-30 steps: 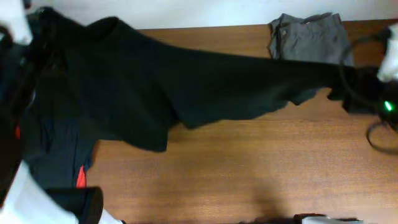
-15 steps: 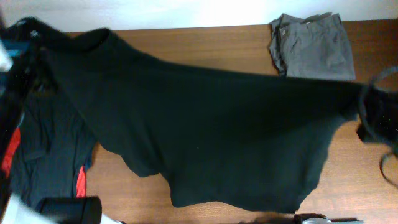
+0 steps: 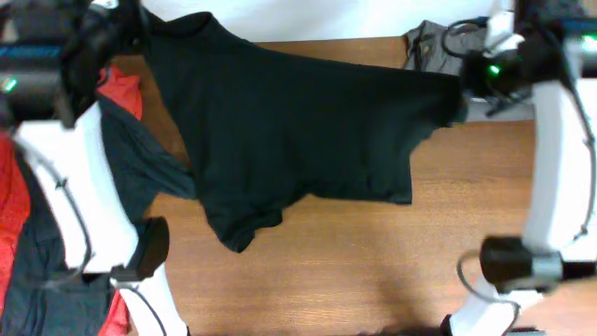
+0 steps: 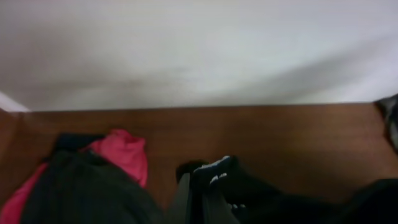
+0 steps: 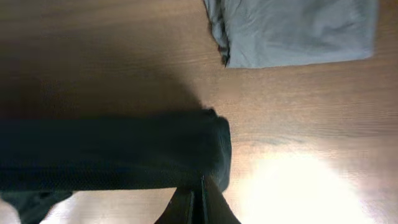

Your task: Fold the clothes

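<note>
The left gripper moves down toward the bare wood (image 3: 167, 110) (image 4: 164, 153) beside the red clothes below it next and releases the black t-shirt's corner there, as the t-shirt still hangs.
A black t-shirt (image 3: 298, 140) hangs stretched in the air above the wooden table (image 3: 373, 271), held at both ends. My left gripper (image 3: 140, 23) is shut on its left edge at the far left; the left wrist view shows the jaws (image 4: 202, 186) closed on black cloth (image 4: 249, 193). My right gripper (image 3: 459, 93) is shut on the shirt's right edge; the right wrist view shows the jaws (image 5: 200, 196) pinched on a taut band of black cloth (image 5: 112, 155). The shirt's lower edge droops toward the table.
A folded grey garment (image 3: 434, 47) lies at the far right of the table, also in the right wrist view (image 5: 292, 31). A pile of dark and red clothes (image 3: 112, 159) lies at the left edge. A white wall runs behind the table.
Both arms have come down and moved toward the back; the black shirt, spread high over the table before, now hangs lower and narrower between the grippers.
</note>
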### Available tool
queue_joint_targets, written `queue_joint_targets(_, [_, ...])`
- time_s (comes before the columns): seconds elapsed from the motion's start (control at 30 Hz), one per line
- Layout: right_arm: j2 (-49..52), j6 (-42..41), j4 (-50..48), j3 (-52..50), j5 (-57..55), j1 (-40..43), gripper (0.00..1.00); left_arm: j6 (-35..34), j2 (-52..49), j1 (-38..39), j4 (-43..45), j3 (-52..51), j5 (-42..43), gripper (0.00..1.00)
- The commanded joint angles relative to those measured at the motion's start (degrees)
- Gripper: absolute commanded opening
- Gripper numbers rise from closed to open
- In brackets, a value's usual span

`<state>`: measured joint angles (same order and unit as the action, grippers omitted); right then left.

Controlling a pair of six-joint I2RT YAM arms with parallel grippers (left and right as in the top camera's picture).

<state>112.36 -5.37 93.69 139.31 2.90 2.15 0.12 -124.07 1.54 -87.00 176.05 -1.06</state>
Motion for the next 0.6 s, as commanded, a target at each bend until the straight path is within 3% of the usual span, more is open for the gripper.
queue_joint_targets(0.0, [6.27, 0.28, -2.47, 0.09, -1.60, 0.81, 0.04, -0.57, -5.49, 0.24, 2.58, 0.24, 0.02, 0.01])
queue_joint_targets(0.13, [15.69, 0.31, -11.61, 0.09, -0.76, 0.81, 0.04, -0.57, -14.84, 2.21, 9.97, 0.24, 0.00, 0.01])
queue_joint_targets(0.37, [20.81, 0.50, -21.03, 0.09, 0.98, 0.11, 0.04, -0.59, -24.09, 2.91, 16.48, 0.24, -0.04, 0.01])
queue_joint_targets(0.57, [20.94, 0.50, -22.99, 0.09, 1.01, 0.11, 0.04, -0.59, -24.37, 2.91, 18.34, 0.24, -0.20, 0.01])
